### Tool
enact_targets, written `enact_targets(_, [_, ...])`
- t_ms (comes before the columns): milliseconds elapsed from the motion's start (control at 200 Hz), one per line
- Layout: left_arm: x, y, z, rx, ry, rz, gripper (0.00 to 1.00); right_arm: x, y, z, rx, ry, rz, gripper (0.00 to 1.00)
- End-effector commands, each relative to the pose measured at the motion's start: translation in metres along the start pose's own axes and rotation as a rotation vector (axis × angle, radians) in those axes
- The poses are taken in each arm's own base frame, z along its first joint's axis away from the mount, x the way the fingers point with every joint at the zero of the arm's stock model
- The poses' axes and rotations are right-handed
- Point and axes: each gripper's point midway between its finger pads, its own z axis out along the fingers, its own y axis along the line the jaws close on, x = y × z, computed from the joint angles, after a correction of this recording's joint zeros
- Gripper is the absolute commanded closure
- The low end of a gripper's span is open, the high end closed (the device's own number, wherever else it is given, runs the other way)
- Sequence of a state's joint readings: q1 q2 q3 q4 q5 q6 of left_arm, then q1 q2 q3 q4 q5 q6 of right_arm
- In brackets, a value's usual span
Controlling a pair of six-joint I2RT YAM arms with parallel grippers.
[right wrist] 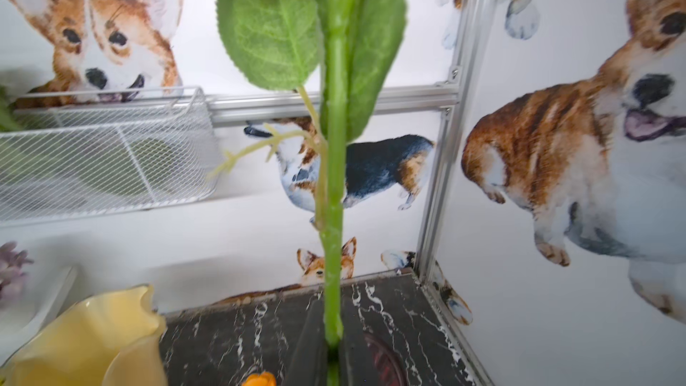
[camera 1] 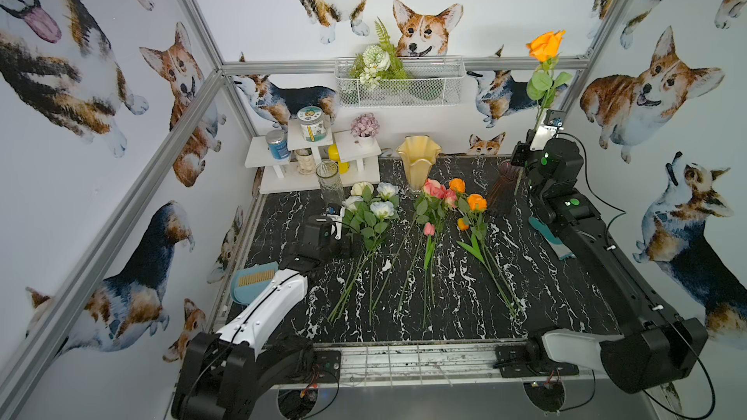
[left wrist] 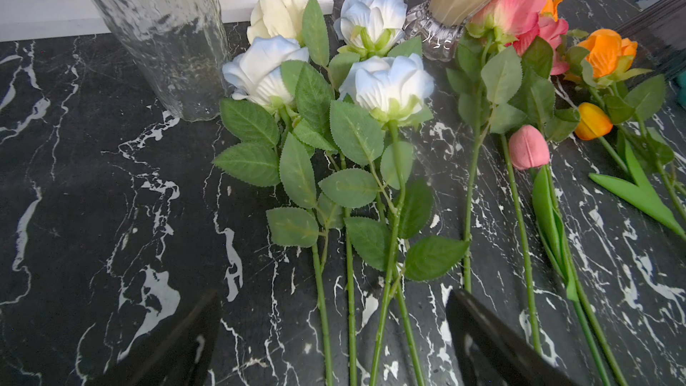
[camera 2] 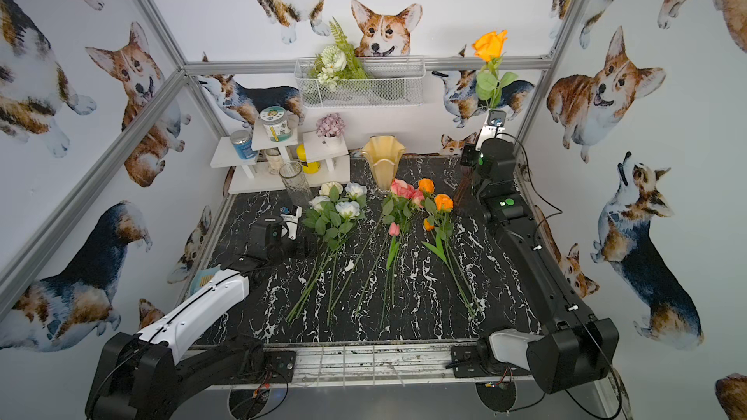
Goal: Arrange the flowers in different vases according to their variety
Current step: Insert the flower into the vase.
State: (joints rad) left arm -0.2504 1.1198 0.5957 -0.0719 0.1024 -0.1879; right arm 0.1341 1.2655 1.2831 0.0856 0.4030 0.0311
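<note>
The dark purple vase's rim is still beside the green stem. My right gripper needs to move over the opening of the dark purple vase (right wrist: 386, 362) next, go down slightly and let go of that stem.
My right gripper (camera 1: 525, 155) (right wrist: 332, 347) is shut on the green stem of an orange rose (camera 1: 545, 45) (camera 2: 490, 45) and holds it upright beside the dark purple vase (camera 1: 501, 191) (right wrist: 386, 362). The stem's lower end hangs by that vase's rim. White roses (camera 1: 372, 204) (left wrist: 386, 87), pink roses (camera 1: 434, 189), a pink tulip (left wrist: 529, 146), orange roses (camera 1: 477, 202) and an orange tulip (left wrist: 593, 122) lie on the black marble table. My left gripper (camera 1: 349, 246) (left wrist: 334, 298) is open, low over the white roses' stems. The clear glass vase (camera 1: 329, 181) (left wrist: 159, 31) and the cream-yellow vase (camera 1: 418, 163) (right wrist: 92, 339) stand empty.
A white stepped shelf (camera 1: 283, 155) with jars, a can and a purple potted hydrangea (camera 1: 365, 127) fills the back left. A wire basket (camera 1: 404, 82) with a fern bouquet hangs on the back wall. A blue dustpan (camera 1: 250, 280) lies left, a teal tool (camera 1: 553, 236) right.
</note>
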Motion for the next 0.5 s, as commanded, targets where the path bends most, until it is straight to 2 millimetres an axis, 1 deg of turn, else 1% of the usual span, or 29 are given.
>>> enact_targets(0, [-0.003, -0.001, -0.001, -0.002, -0.007, 0.013, 0.00, -0.033, -0.007, 0.012, 0.012, -0.143, 0.035, 1.00])
enact_targets(115, [-0.003, -0.002, -0.001, -0.003, -0.007, 0.018, 0.00, -0.027, -0.011, 0.029, 0.023, -0.160, 0.037, 1.00])
enact_targets(275, [-0.002, -0.003, -0.002, -0.003, -0.009, 0.022, 0.00, -0.004, -0.010, 0.053, 0.045, -0.146, 0.013, 1.00])
enact_targets(495, [-0.002, -0.002, -0.001, -0.010, -0.007, 0.028, 0.00, 0.022, -0.007, 0.074, 0.056, -0.136, -0.002, 1.00])
